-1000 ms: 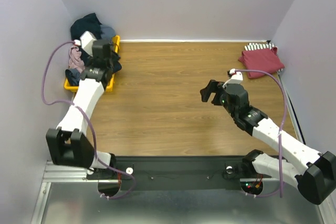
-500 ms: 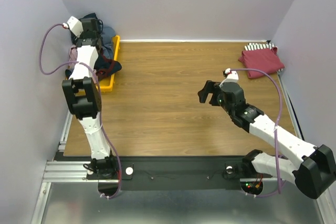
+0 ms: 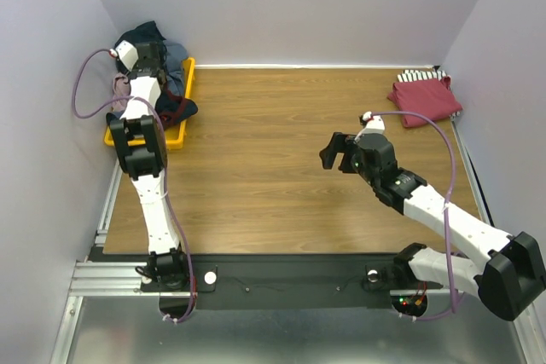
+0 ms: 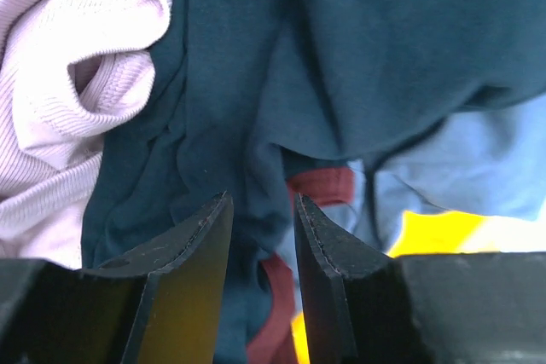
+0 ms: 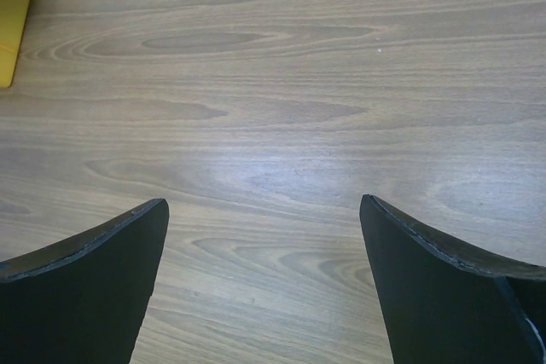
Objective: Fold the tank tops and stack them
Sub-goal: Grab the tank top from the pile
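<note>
I should move my left gripper down onto the loose fold of the navy jersey beside its maroon trim [image 4: 320, 185] and close it, because that fold is below the gripper's open fingers.
Loose tank tops fill the yellow tray: a navy jersey [image 3: 145, 36] [image 4: 384, 57] with maroon trim [image 4: 320, 185], a mauve ribbed one [image 3: 122, 91] [image 4: 68, 108] and a grey-blue one [image 3: 177, 53] [image 4: 461, 168]. My left gripper [image 3: 147, 50] [image 4: 260, 202] hangs over the navy jersey, jaws a small way apart, with cloth showing in the gap beneath them. At the far right a folded dark red top [image 3: 424, 98] lies on a striped one [image 3: 418, 76]. My right gripper [image 3: 331, 149] [image 5: 264, 206] hovers wide open over bare wood.
The yellow tray [image 3: 177, 134] [image 4: 426, 232] sits against the left wall at the back corner. White walls close in the wooden table [image 3: 273, 142] on three sides. The left arm's purple cable [image 3: 81, 91] loops beside the tray.
The left arm has lowered and stretched out, carrying its gripper from the tray's middle to the rear of the pile. The right gripper has crept slightly left.
</note>
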Robot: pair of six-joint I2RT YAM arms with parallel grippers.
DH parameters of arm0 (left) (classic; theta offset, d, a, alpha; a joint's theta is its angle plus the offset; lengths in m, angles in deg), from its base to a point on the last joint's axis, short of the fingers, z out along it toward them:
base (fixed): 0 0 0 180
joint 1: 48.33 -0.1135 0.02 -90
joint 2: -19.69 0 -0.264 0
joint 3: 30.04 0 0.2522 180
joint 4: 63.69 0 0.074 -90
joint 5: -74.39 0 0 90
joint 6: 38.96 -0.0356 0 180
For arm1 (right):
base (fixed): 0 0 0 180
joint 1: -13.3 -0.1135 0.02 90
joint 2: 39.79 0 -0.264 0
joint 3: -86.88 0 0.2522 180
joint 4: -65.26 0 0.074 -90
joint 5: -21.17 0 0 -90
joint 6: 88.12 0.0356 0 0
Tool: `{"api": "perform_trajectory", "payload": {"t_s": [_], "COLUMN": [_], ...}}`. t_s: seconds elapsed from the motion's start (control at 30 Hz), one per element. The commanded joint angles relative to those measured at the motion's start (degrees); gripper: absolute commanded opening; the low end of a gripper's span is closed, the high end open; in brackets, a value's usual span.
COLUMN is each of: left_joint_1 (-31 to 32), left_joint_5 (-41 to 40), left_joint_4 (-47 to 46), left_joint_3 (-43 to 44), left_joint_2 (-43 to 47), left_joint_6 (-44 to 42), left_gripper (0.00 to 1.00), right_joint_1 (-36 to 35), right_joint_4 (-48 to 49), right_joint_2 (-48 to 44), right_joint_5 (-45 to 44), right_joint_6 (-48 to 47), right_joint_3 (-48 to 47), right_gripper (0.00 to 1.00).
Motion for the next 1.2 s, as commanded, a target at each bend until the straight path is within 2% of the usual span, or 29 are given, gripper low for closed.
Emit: {"api": "perform_trajectory", "payload": {"t_s": [0.0, 0.23, 0.4, 0.53, 0.57, 0.6, 0.83, 1.17], "left_joint_1": [-0.4, -0.6, -0.8, -1.0, -0.9, -0.9, -1.0, -1.0], "left_joint_5": [-2.9, -4.6, -3.6, -2.4, -2.1, -1.9, -0.9, 0.0], "left_joint_4": [-2.3, -4.2, -5.5, -5.8, -5.9, -6.1, -10.7, -17.1], "left_joint_3": [3.5, 3.8, 5.7, 6.1, 6.0, 5.9, 3.3, -5.7], "left_joint_2": [-0.4, -2.8, -5.0, -6.0, -6.0, -5.7, 0.8, 16.3], "left_joint_6": [-2.0, -2.1, -1.7, -0.5, -0.4, -0.2, -1.9, -3.0], "left_gripper": [0.46, 0.46, 0.38, 0.17, 0.05, 0.00, 0.00, 0.00], "right_joint_1": [-0.2, -0.3, -0.2, -0.2, -0.2, -0.2, -0.2, -0.2], "right_joint_4": [1.3, 1.3, 1.3, 1.3, 1.3, 1.3, 1.4, 1.4], "right_joint_2": [0.4, 1.7, 1.9, 2.3, 2.5, 2.5, 3.0, 3.0], "right_joint_5": [0.9, 0.9, 0.2, 0.4, 0.4, 0.4, 0.6, 0.2], "right_joint_6": [-0.3, -0.1, -0.1, -0.1, -0.1, -0.2, -0.1, -0.1], "right_joint_3": [-2.2, -2.1, -1.9, -2.1, -2.2, -2.1, -2.2, -2.4], "right_gripper": [1.00, 1.00, 1.00, 1.00, 1.00, 1.00, 1.00, 1.00]}}
